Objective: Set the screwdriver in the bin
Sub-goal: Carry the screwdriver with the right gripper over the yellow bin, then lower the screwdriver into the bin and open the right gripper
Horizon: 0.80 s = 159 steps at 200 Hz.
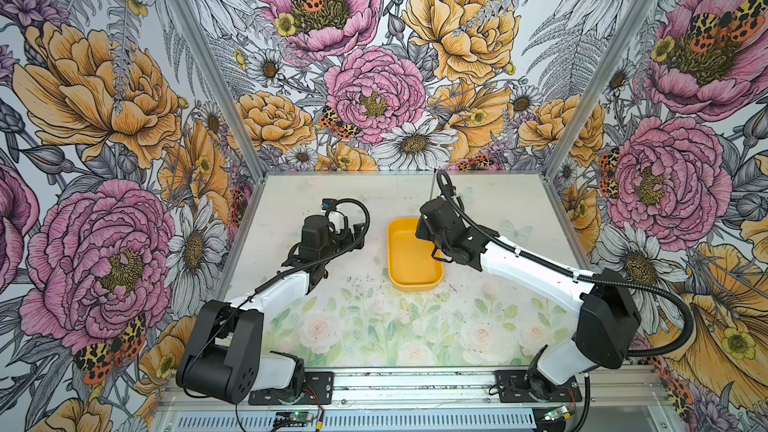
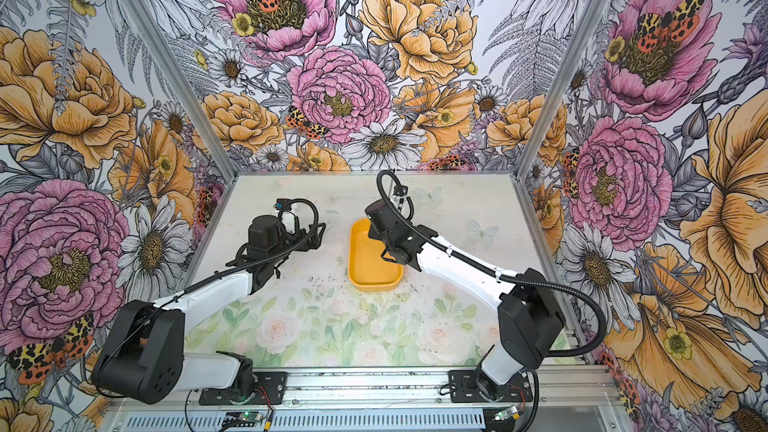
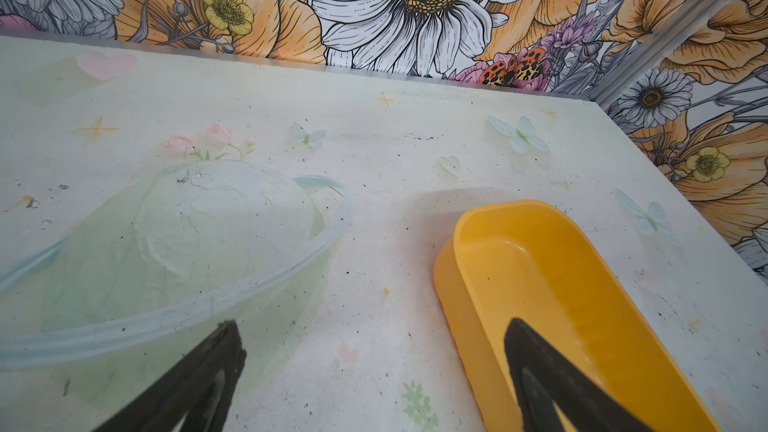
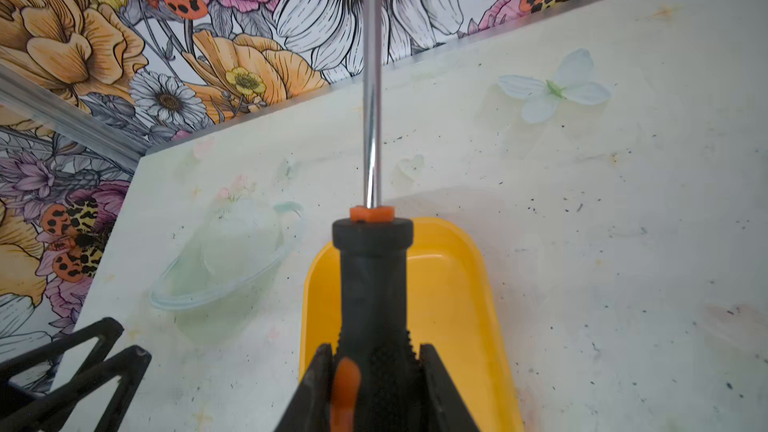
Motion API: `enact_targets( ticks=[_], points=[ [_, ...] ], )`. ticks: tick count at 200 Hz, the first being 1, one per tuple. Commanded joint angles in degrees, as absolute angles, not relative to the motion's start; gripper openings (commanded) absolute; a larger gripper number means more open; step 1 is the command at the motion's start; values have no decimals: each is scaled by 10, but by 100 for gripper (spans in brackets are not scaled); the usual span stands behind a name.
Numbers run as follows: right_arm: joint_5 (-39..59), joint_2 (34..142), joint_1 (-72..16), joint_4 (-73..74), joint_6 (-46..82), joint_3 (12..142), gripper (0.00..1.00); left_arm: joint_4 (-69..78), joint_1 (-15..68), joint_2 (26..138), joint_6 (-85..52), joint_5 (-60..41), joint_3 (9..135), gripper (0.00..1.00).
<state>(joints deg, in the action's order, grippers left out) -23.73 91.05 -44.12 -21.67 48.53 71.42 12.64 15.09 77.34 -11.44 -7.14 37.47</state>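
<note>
The screwdriver's handle goes back and down with my right gripper next, for release on the bin's bottom below it, because the screwdriver's stem overshoots the bin's far rim.
My right gripper [image 4: 374, 352] is shut on the black knurled handle of the screwdriver [image 4: 373, 276], which has orange accents. Its shiny shaft points away from the gripper toward the back wall and shows as a thin line [image 1: 433, 184] in a top view. The handle hangs over the yellow-orange bin [image 4: 453, 284], which sits mid-table in both top views [image 1: 411, 263] [image 2: 370, 263]. My left gripper [image 3: 374, 353] is open and holds nothing; it stands just left of the bin [image 3: 540, 276], with one finger [image 3: 525, 355] showing in front of the bin's near end.
A pale, ringed shape is printed on the table left of the bin, beside the left gripper [image 4: 83, 361]. Floral walls with aluminium posts close in the back and both sides. The table [image 1: 415, 326] carries dark specks and a faded flower print.
</note>
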Motion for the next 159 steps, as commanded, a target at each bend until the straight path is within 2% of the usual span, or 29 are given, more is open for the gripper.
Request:
enact_targets(
  ticks=[1,57,159],
  points=[
    [-251,923,-466,-214,521,709,0,122,145,763,-104,-71,367,99],
    [-184,971,-495,-219,569,677,0,119,144,766,-103,-71,368,99],
    [-144,1032,-494,-227,585,668,0,114,143,764,-98,-68,364,99]
  ],
)
